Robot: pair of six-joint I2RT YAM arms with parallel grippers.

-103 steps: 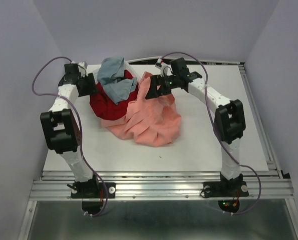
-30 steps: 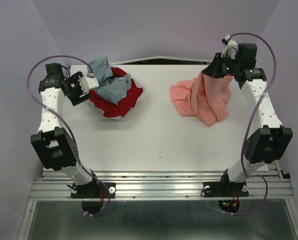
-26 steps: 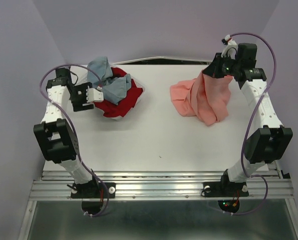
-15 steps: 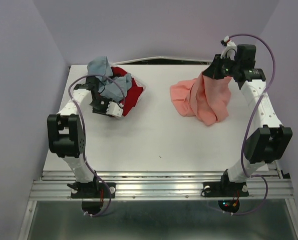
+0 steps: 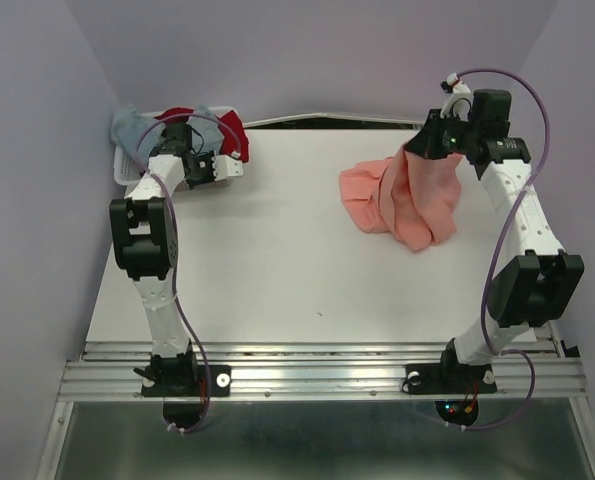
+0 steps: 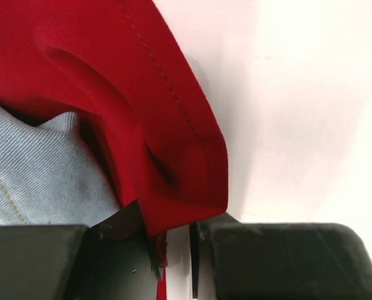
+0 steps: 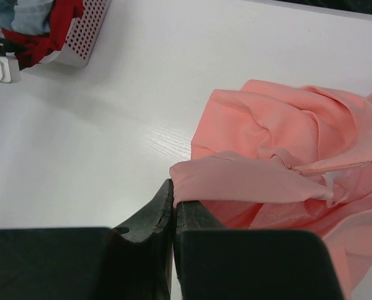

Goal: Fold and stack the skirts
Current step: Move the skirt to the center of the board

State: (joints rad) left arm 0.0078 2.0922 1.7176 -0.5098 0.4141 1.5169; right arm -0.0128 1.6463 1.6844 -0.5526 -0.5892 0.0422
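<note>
My right gripper is going to pull the salmon-pink skirt's edge down and back to the bare tabletop below, to its left in the top view. It will spread the bunched skirt and release it.
My right gripper (image 5: 429, 146) (image 7: 175, 197) is raised at the far right and shut on an edge of the salmon-pink skirt (image 5: 397, 200) (image 7: 286, 137). That skirt hangs down from it and bunches on the table. At the far left corner, the dark red skirt (image 5: 232, 125) (image 6: 110, 81) and the blue-grey skirt (image 5: 132, 125) (image 6: 29, 169) lie together in the white mesh basket (image 5: 125, 165) (image 7: 85, 31). My left gripper (image 5: 217, 155) (image 6: 173, 240) is at the basket's right side. Its jaws stand narrow, with a fold of the dark red skirt pinched between them.
The purple walls close in behind and beside the basket at the far left corner. A rail runs along the table's right edge (image 5: 522, 260). Both arm bases sit at the near edge.
The basket with the red and blue-grey skirts has slid from the left-middle of the table to the far left corner with my left gripper, whose jaws narrowed. The right arm has moved to the right and up, lifting the salmon-pink skirt.
</note>
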